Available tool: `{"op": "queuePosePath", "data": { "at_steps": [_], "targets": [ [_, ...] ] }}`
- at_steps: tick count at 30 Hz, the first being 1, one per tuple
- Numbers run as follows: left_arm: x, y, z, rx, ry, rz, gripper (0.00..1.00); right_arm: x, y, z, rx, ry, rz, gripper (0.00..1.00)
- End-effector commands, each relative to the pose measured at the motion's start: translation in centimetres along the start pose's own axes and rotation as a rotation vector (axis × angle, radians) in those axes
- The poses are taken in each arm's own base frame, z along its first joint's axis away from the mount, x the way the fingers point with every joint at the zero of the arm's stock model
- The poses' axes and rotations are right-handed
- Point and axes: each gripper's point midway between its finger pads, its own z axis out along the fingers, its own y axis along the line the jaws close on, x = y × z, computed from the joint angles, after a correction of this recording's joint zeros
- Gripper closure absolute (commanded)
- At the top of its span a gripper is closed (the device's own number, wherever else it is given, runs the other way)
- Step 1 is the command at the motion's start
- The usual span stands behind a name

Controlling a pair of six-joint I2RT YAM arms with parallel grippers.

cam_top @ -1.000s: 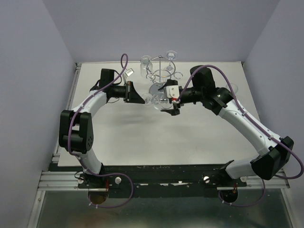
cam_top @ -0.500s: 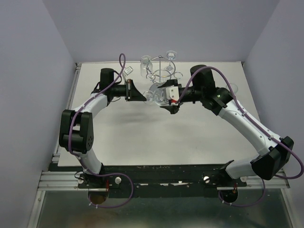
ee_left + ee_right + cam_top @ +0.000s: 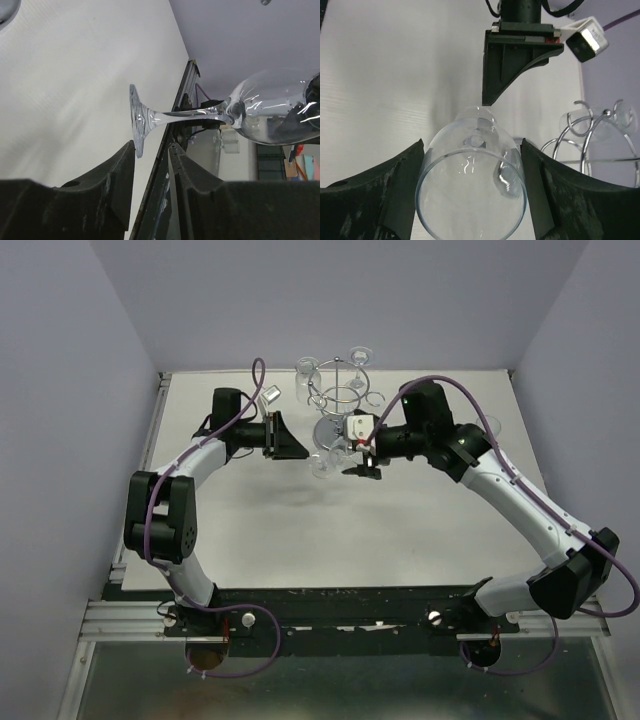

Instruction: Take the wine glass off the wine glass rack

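Observation:
I should move my right gripper across and down to let go of the unhooked glass next to the standing glass, which is to my gripper's right in the top view.
The wine glass (image 3: pixel 325 462) lies sideways in the air, in front of the chrome wine glass rack (image 3: pixel 340 400). My right gripper (image 3: pixel 347 462) is shut on its bowl. In the right wrist view the bowl (image 3: pixel 472 190) sits between both fingers (image 3: pixel 395 200), with the rim toward the camera. My left gripper (image 3: pixel 298 445) is open just left of the glass. In the left wrist view the glass foot (image 3: pixel 137 120) hangs just above the gap between my left gripper's (image 3: pixel 152 147) tips, and the stem runs right to the bowl (image 3: pixel 270 110).
The rack stands at the back of the white table (image 3: pixel 250 530) on a round mirrored base (image 3: pixel 332 428). Other clear glasses (image 3: pixel 307 370) hang on its hooks. Its wire loops (image 3: pixel 590 135) show right of the held glass. Grey walls close in on three sides.
My right gripper has turned and carried the glass slightly toward the near side, away from the rack. The left gripper has stayed almost in place beside the glass foot.

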Motion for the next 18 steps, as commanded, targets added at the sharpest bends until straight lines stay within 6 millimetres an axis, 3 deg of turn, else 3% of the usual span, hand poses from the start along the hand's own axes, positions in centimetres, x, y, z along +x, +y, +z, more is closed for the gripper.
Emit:
{"op": "queuePosePath", "data": {
  "at_steps": [1,4,9,18],
  "targets": [
    [0.4,-0.8,-0.5,-0.027,0.013,0.053,0.56,0.6,0.4,-2.4,0.006,0.069,0.191,0.53],
    [0.5,-0.6,-0.9,-0.045,0.009,0.061,0.56,1.9,0.9,-3.9,-0.002,0.107,0.301,0.55],
    [0.7,-0.3,-1.5,-0.075,-0.002,0.078,0.55,5.9,0.8,-7.4,0.060,0.180,0.533,0.56],
    [0.1,0.3,-2.1,-0.097,-0.024,0.081,0.56,15.0,-3.6,-14.0,0.357,0.327,0.755,0.62]
  ]
}}
